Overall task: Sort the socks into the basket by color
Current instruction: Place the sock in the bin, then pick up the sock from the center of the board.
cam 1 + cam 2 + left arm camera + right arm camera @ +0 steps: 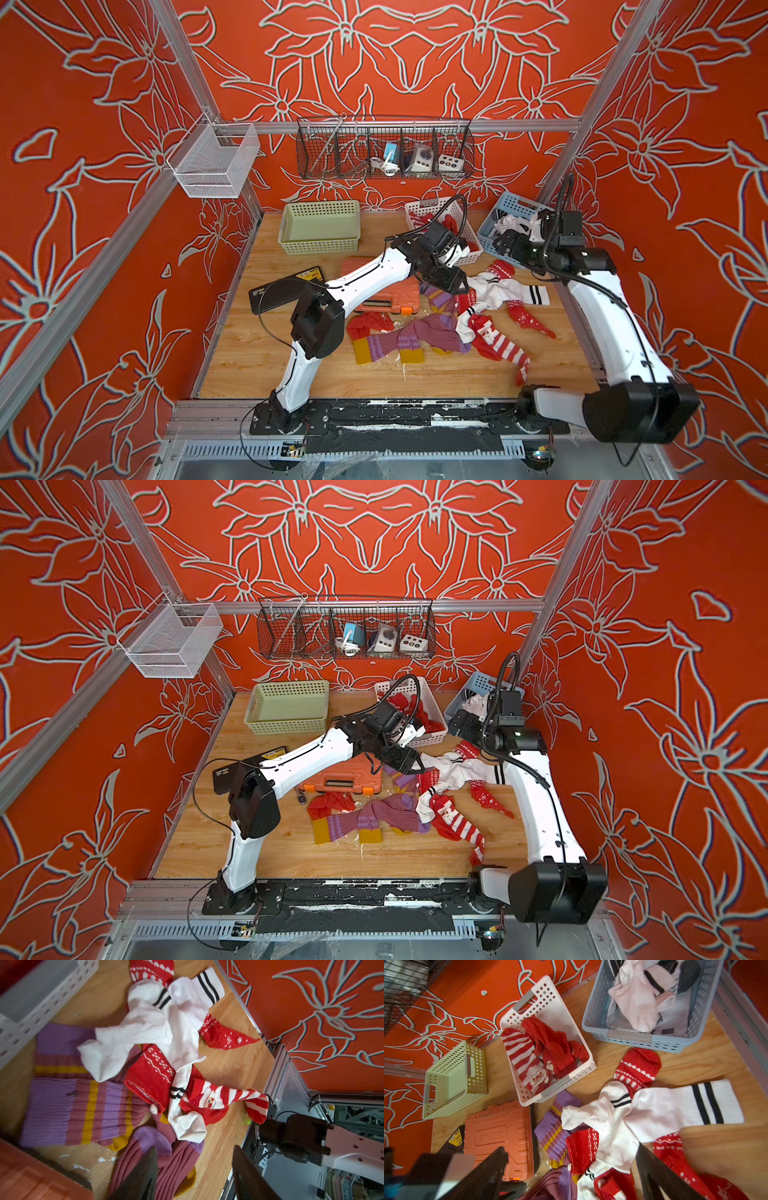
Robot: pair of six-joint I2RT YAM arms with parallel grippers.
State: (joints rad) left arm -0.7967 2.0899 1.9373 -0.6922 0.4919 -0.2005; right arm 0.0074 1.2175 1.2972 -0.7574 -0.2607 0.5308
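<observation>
My open left gripper moves down toward the small white sock and onto its black-striped part next, since that part of the sock lies uncovered on top of the red socks.
A heap of socks lies right of centre on the wooden floor: purple socks with mustard toes, white socks with black stripes, and red socks with white stripes or snowflakes. My left gripper hovers open over the heap's far left edge. In the left wrist view its fingertips stand apart above a purple sock, holding nothing. My right gripper hangs wide open at the front of the blue basket, which holds white socks. The white basket holds red socks. The green basket has no socks in it.
An orange tool case and a black box lie left of the heap, under my left arm. A black wire basket with small devices and a white mesh basket hang on the frame.
</observation>
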